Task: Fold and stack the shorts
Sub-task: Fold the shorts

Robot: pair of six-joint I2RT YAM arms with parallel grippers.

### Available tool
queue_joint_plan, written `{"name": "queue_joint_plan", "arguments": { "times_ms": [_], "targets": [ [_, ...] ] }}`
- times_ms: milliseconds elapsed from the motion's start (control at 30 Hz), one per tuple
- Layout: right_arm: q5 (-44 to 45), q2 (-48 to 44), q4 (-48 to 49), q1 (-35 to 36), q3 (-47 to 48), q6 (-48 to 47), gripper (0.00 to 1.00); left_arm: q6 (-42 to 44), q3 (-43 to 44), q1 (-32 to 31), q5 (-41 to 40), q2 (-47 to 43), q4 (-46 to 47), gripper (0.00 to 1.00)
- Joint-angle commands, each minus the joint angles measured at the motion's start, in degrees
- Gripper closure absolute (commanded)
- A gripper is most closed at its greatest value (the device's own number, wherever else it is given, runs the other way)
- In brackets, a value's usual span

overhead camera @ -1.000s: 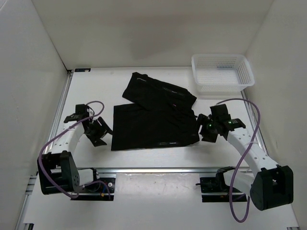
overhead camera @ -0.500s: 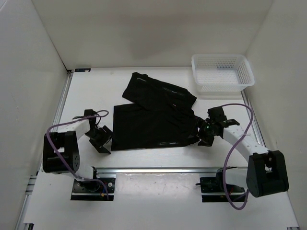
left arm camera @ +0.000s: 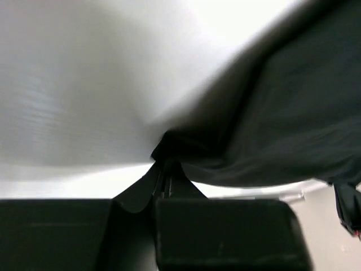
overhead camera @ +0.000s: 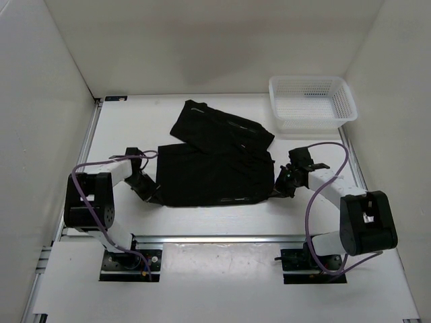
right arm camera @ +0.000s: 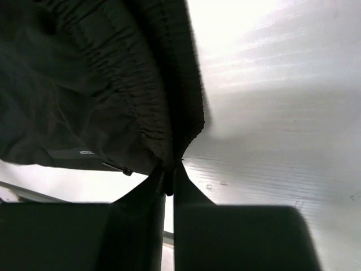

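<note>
I should next lift my right gripper, move the waistband corner outward and let go of it over the far half of the same shorts by the basket, because both near corners are pinched.
A pair of black shorts (overhead camera: 212, 176) lies flat in the middle of the table. One leg (overhead camera: 219, 129) lies at an angle just behind the other. My left gripper (overhead camera: 151, 192) is shut on the near-left corner of the front shorts (left arm camera: 282, 118); the left wrist view shows the left gripper (left arm camera: 163, 165) pinching that fabric. My right gripper (overhead camera: 280, 186) is shut on the near-right corner at the gathered waistband (right arm camera: 135, 96), which the right gripper (right arm camera: 169, 174) clamps between its tips.
A white mesh basket (overhead camera: 311, 101) stands at the back right, with nothing showing inside. White walls close in the table on the left, back and right. A metal rail (overhead camera: 215, 239) runs along the near edge between the arm bases.
Both arms have swung inward and down onto the front shorts' near corners. Both sets of jaws, open in the earlier frames, have closed on the fabric.
</note>
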Motion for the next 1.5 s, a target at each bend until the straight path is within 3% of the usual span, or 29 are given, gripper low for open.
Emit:
{"name": "queue_joint_plan", "arguments": {
  "times_ms": [0, 400, 600, 767, 900, 933, 1133, 1333, 1467],
  "targets": [
    [0.25, -0.79, 0.12, -0.27, 3.27, -1.68, 1.0, 0.78, 4.96, -0.3, -5.33, -3.42, 2.13, 0.9],
    [4.9, -17.83, -13.6, -0.27, 5.55, -8.63, 1.0, -1.33, 19.47, 0.23, -12.62, -15.73, -8.15, 0.9],
    [1.57, -24.68, -17.82, -0.27, 2.13, -8.63, 1.0, -1.86, 14.75, 0.23, -12.1, -22.5, -10.1, 0.9],
    [-0.37, -35.33, -23.51, 0.25, -2.8, -1.88, 1.0, -3.44, 8.23, 0.23, -12.62, -32.15, -14.3, 0.9],
    [0.16, -42.01, -30.72, 0.25, 0.36, -1.16, 1.0, -3.44, 12.51, 0.23, -14.65, -35.34, -17.48, 0.9],
    [1.38, -42.02, -31.79, 0.25, 1.41, -1.16, 1.0, -2.23, 17.05, 0.23, -15.35, -35.34, -18.0, 0.9],
    [7.36, -35.62, -32.6, 0.25, 8.89, -3.09, 1.0, 1.82, 35.8, -0.3, -16.5, -21.15, -18.45, 0.9],
    [13.33, -22.44, -23.56, 0.25, 16.35, -5.02, 1.0, 3.85, 51.62, -0.83, -15.98, -1.65, -14.15, 0.9],
    [15.62, -10.77, -19.77, 0.25, 21.45, -6.16, 1.0, 4.47, 66.7, -2.49, -15.18, 11.74, -14.14, 0.9]
  ]
}}
